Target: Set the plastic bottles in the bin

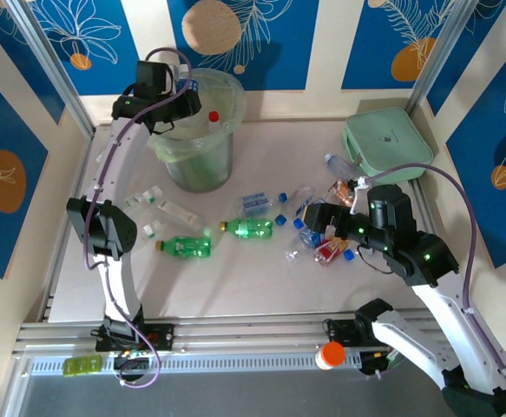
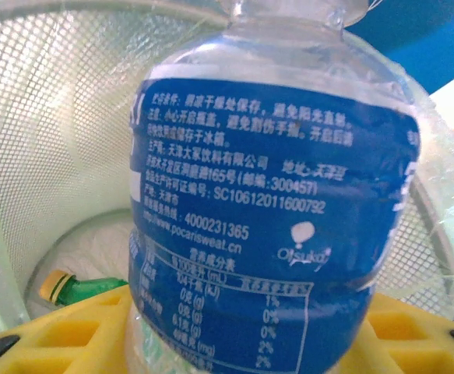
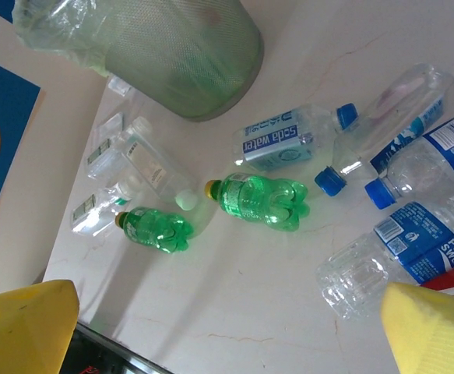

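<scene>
The bin's open inside is below my left gripper, which should next go down toward the bin's middle, within its mesh side, and release the clear plastic bottle.
My left gripper (image 1: 183, 94) is shut on a clear plastic bottle with a blue label (image 2: 265, 218) and holds it over the open bin (image 1: 233, 94). The bin's mesh wall (image 2: 55, 140) surrounds the bottle, and a green bottle with a yellow cap (image 2: 79, 287) lies at the bottom. A red cap (image 1: 213, 116) shows inside the bin. My right gripper (image 3: 230, 331) hangs open above the table, empty. Below it lie two green bottles (image 3: 155, 229) (image 3: 262, 201), a soda water bottle (image 3: 285, 140) and several blue-capped clear bottles (image 3: 398, 249).
A flat mint-green case (image 1: 387, 143) sits at the back right. Clear plastic bottles (image 3: 145, 160) lie left of the green bottles, near the bin's foot. An orange-capped object (image 1: 331, 354) rests on the near rail. Metal frame posts stand at both back corners.
</scene>
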